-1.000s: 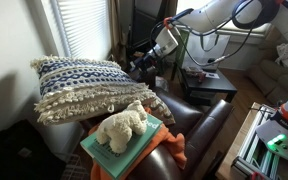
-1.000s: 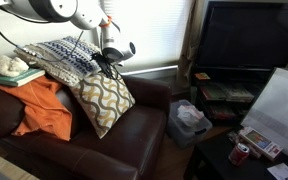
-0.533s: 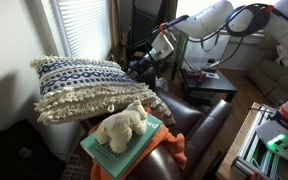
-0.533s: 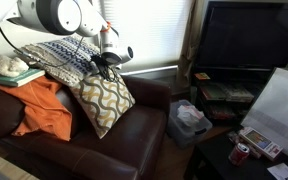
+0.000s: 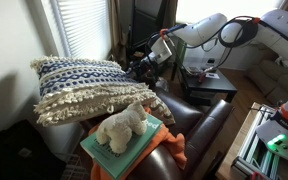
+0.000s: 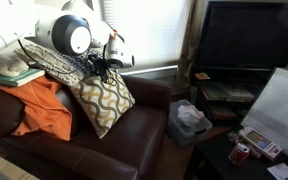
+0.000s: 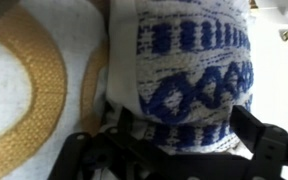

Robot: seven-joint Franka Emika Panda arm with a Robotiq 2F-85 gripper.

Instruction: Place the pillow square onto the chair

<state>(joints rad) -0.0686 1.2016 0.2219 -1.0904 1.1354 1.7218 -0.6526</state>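
Observation:
The robot's gripper needs to move gently a little farther onto the zigzag pillow's edge [image 5: 128, 73] [image 7: 189, 128], straight ahead between its open fingers, and close, because the fingers are already on both sides of it.
The large navy-and-cream zigzag pillow [image 5: 79, 85] with cream fringe lies on top of the dark brown leather armchair's [image 5: 199, 115] back corner by the window; it also shows in an exterior view [image 6: 59, 58]. My gripper [image 5: 141, 66] is at the pillow's edge, also seen in an exterior view [image 6: 96, 65]. In the wrist view the pillow [image 7: 189, 70] fills the space between the two black fingers of the gripper [image 7: 184, 135], which stand wide apart on either side of it.
A smaller tan-patterned pillow [image 6: 104, 100] leans on the chair seat [image 6: 104, 150] just below the gripper. A white plush toy [image 5: 122, 125] sits on a teal book, with an orange cloth [image 6: 39, 105] under it. A TV [image 6: 249, 40] and clutter stand beside the chair.
The arm has swung in toward the pillow and the gripper has moved from beside the pillow's edge to straddle it. The pillow has not shifted.

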